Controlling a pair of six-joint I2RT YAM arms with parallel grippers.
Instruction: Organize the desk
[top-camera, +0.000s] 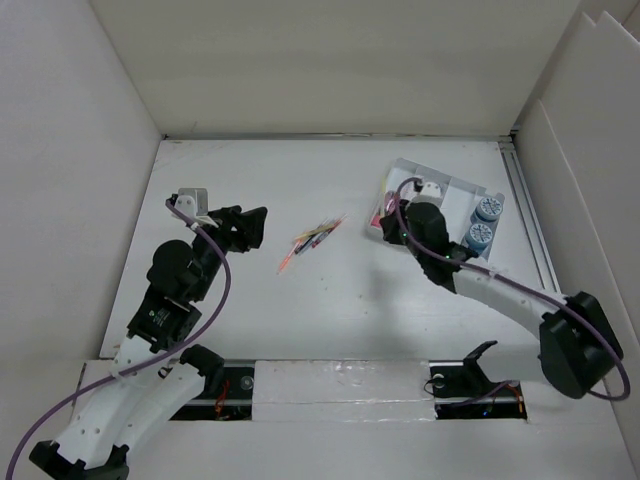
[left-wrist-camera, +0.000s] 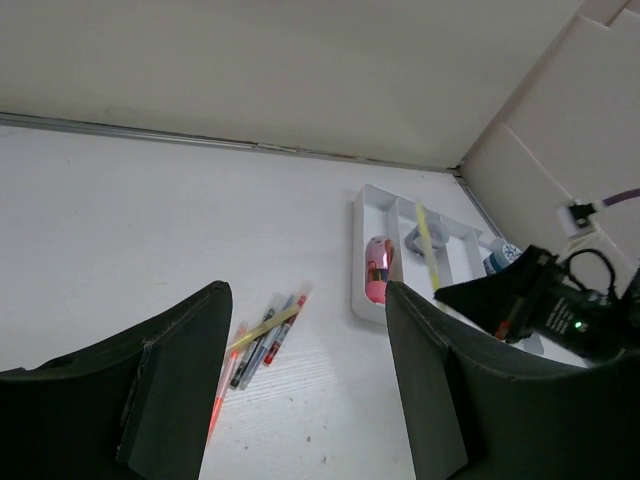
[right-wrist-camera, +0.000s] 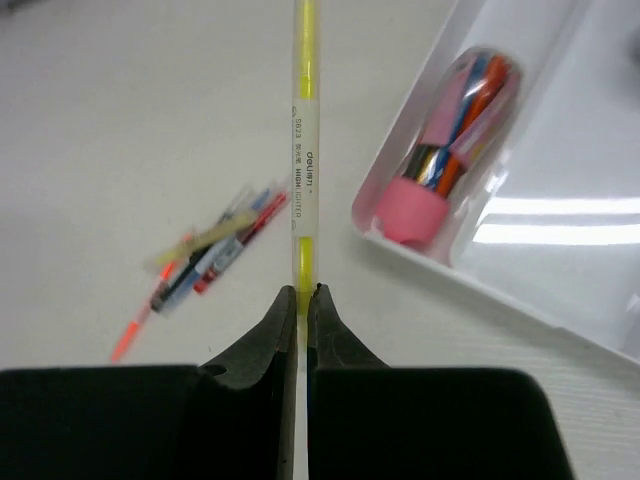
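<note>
My right gripper should next cross the tray (right-wrist-camera: 520, 290) toward the blue-capped bottles and lower over the tray's empty section beside them.
The desk (top-camera: 330, 320) is a white tabletop between white panel walls. My right gripper (right-wrist-camera: 303, 291) is shut on the end of a yellow highlighter (right-wrist-camera: 305, 150), which it holds above the desk beside the left edge of a white compartmented tray (right-wrist-camera: 520, 290). The left wrist view shows that highlighter (left-wrist-camera: 428, 245) over the tray (left-wrist-camera: 358, 250). A loose pile of pens (top-camera: 312, 240) lies mid-desk. My left gripper (left-wrist-camera: 305, 300) is open with nothing between its fingers, hovering just left of the pens (left-wrist-camera: 262, 335).
A pink, multicoloured cylindrical object (right-wrist-camera: 445, 160) lies in the tray's left compartment. Two blue-capped bottles (top-camera: 484, 222) stand at the tray's right end. White panel walls enclose the desk at the back and on both sides.
</note>
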